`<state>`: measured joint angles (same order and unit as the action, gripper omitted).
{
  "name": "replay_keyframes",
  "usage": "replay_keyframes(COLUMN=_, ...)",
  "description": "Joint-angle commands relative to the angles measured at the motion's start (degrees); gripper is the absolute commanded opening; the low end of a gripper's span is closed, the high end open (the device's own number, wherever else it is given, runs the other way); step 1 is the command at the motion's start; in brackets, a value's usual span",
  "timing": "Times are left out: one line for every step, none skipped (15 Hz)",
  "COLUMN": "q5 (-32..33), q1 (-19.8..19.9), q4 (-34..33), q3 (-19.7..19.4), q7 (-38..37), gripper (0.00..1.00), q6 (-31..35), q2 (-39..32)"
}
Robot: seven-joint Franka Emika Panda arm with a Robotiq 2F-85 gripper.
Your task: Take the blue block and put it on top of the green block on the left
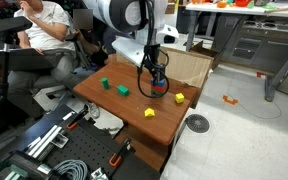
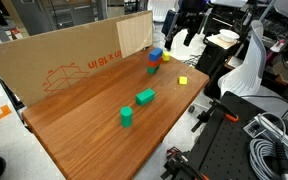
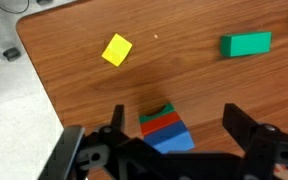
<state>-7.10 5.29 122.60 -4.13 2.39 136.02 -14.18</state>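
The gripper turns and lowers over the blue block (image 2: 156, 52) (image 3: 174, 137) below it atop the stack next, because the blue block's sides lie at an angle to its open fingers.
The blue block (image 3: 174, 137) sits on top of a stack, with a red block under it and a dark green one at the bottom. The stack shows in both exterior views (image 1: 159, 88) (image 2: 155, 55), near the cardboard wall. My gripper (image 3: 179, 128) is open well above the stack and off to one side of it, touching nothing; it also shows in an exterior view (image 1: 155, 78). The lime-green block (image 3: 246, 44) lies flat on the table apart from the stack, seen in both exterior views (image 1: 123, 90) (image 2: 145, 96).
A darker green block (image 1: 105, 83) (image 2: 127, 116) stands beyond the lime one. Two yellow blocks (image 1: 179, 98) (image 1: 149, 112) lie near the table edge; one shows in the wrist view (image 3: 116, 49). A cardboard wall (image 2: 74, 55) borders the wooden table (image 2: 94, 140).
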Motion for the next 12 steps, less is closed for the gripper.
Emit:
replay_keyframes(q5=-0.49, q1=0.74, q4=-7.28, q3=1.57, q7=5.19, gripper=1.00, q6=-0.60, q2=-5.86)
replay_keyframes(q5=0.18, q1=0.66, q4=-9.02, q3=1.73, q7=5.79, gripper=1.00, q6=-0.96, q2=-7.17)
replay_keyframes(q5=0.29, q1=0.74, q4=-10.29, q3=2.00, q7=6.57, gripper=1.00, q6=-1.10, q2=-8.13)
replay_keyframes(q5=0.61, q1=0.71, q4=-11.69, q3=2.19, q7=7.24, gripper=1.00, q6=-1.20, q2=-9.36)
replay_keyframes(q5=0.75, q1=0.76, q4=-12.74, q3=2.37, q7=7.80, gripper=1.00, q6=-1.35, q2=-10.20)
replay_keyframes(q5=0.84, q1=0.77, q4=-13.85, q3=2.50, q7=8.13, gripper=1.00, q6=-1.37, q2=-11.24)
replay_keyframes(q5=0.83, q1=0.85, q4=-15.03, q3=2.65, q7=8.51, gripper=1.00, q6=-1.63, q2=-12.27)
replay_keyframes(q5=0.95, q1=0.87, q4=-16.17, q3=2.68, q7=8.64, gripper=1.00, q6=-1.93, q2=-13.35)
replay_keyframes(q5=1.31, q1=0.78, q4=-17.27, q3=2.59, q7=8.49, gripper=1.00, q6=-2.15, q2=-14.40)
replay_keyframes(q5=1.53, q1=0.74, q4=-18.18, q3=2.57, q7=8.34, gripper=1.00, q6=-2.34, q2=-15.28)
replay_keyframes(q5=1.88, q1=0.66, q4=-19.05, q3=2.49, q7=8.11, gripper=1.00, q6=-2.52, q2=-16.12)
replay_keyframes(q5=2.30, q1=0.56, q4=-19.80, q3=2.38, q7=7.81, gripper=1.00, q6=-2.60, q2=-16.83)
